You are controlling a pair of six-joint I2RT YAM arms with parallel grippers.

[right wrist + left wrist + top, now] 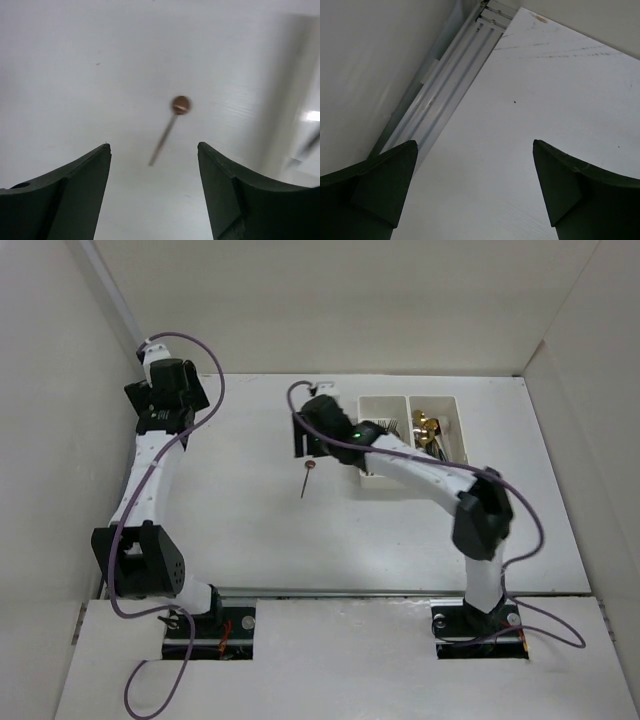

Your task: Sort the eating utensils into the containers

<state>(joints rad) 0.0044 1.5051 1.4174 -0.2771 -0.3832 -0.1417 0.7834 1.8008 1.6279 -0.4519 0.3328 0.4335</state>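
My right gripper should go down next and turn to match the slanted handle of the copper spoon, because the spoon lies below it. Its fingers should go on both sides of the spoon's neck behind its bowl.
A copper spoon lies alone on the white table, left of the containers. In the right wrist view the spoon lies just ahead of the jaws, bowl at the far end, handle pointing back toward me. My right gripper is open and empty, hovering above the spoon's bowl end. The two adjoining white bins stand at the back right: the left bin holds silver utensils, the right bin gold ones. My left gripper is open and empty at the far left.
White walls enclose the table on the left, back and right. In the left wrist view an aluminium rail runs along the table's left edge by the wall. My right arm reaches across the front of the bins.
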